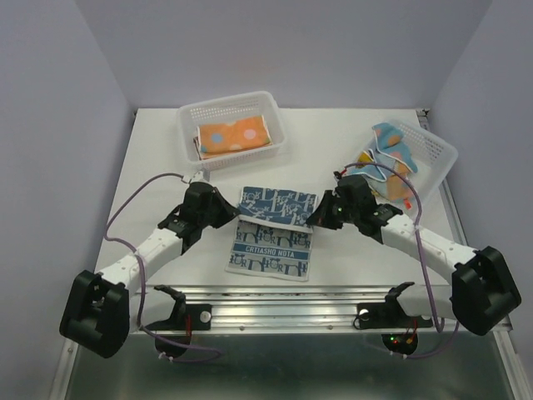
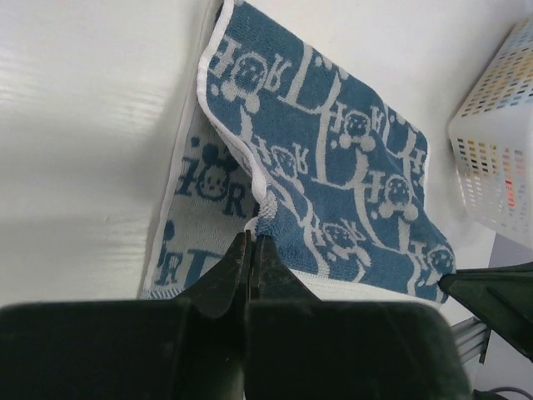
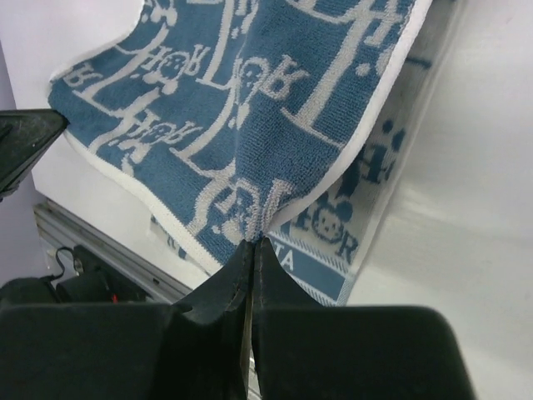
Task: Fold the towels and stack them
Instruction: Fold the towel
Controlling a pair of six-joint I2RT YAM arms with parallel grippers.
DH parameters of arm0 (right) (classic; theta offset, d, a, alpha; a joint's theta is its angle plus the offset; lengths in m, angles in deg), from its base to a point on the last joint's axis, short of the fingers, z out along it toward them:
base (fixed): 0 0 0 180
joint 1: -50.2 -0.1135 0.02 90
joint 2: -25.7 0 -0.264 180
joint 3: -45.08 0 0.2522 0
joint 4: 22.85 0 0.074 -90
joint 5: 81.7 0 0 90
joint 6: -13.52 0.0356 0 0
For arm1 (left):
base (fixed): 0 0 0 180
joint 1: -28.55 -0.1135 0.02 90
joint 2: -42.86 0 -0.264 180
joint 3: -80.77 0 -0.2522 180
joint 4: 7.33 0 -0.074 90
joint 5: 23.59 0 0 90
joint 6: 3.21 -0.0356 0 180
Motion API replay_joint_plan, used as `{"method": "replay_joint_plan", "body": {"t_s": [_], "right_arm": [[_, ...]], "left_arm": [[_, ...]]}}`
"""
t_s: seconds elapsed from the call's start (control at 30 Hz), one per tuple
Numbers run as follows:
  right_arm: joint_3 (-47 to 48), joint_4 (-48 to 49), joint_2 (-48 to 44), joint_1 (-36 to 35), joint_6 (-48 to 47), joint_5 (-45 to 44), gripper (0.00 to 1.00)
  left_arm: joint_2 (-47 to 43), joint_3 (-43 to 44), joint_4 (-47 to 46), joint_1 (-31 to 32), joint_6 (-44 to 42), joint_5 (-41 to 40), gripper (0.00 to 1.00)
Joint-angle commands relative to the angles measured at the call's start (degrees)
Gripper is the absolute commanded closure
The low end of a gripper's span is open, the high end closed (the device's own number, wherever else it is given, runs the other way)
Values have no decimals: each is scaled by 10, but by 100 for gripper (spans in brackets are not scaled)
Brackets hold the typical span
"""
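Observation:
The left gripper will next pull back and go down onto the towel's near corner (image 1: 229, 268) on its own side to let go, because the near part of the towel is still uncovered.
A navy towel with a pale blue pattern (image 1: 273, 232) lies at the middle of the table, its far part lifted and folded over toward the near part. My left gripper (image 1: 236, 208) is shut on its left corner (image 2: 254, 233). My right gripper (image 1: 314, 215) is shut on its right corner (image 3: 254, 237). Both hold the edge a little above the table. The towel fills both wrist views (image 2: 333, 158) (image 3: 241, 108). An orange dotted towel (image 1: 233, 136) lies folded in the left basket. Light blue spotted towels (image 1: 390, 154) sit crumpled in the right basket.
A white perforated basket (image 1: 191, 117) stands at the back left and another (image 1: 439, 152) at the back right; one also shows in the left wrist view (image 2: 500, 158). A metal rail (image 1: 283, 300) runs along the near table edge. Purple walls enclose the table.

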Motion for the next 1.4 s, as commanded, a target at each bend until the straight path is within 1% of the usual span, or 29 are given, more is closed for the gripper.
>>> {"method": "replay_joint_plan", "body": {"t_s": [0.0,0.27,0.43,0.6,0.73,0.8,0.97,1.07,1.1,1.27,1.3,1.33,1.37], "right_arm": [[-27,-20,-30,-43,25,10,99],[-53,-48,-74,-93,56,-6,99],[-60,-77,-108,-103,58,-8,99],[-66,-82,-122,-114,65,8,99],[-87,-73,-129,-120,79,14,99],[-100,-57,-126,-123,89,17,99],[-137,-27,-100,-125,102,40,99],[-150,-8,-77,-125,106,50,99],[-156,14,-71,-125,108,51,98],[-174,50,-30,-125,120,62,95],[-175,50,-28,-126,120,62,94],[-175,47,-27,-126,120,63,90],[-175,43,-27,-125,118,62,76]], "left_arm": [[-57,-35,14,11,31,-13,100],[-153,-73,111,37,51,-30,100],[-198,-90,142,39,51,-1,100],[-220,-77,171,50,60,28,100],[-240,-61,236,59,69,-4,100],[-245,-63,252,60,75,-13,100],[-235,-85,259,62,84,4,100],[-219,-98,257,65,94,-3,100],[-215,-107,255,68,94,-4,100],[-172,-115,246,77,90,11,100],[-167,-115,244,80,89,13,95],[-163,-116,243,83,90,13,90],[-157,-116,241,85,90,12,85]]}}
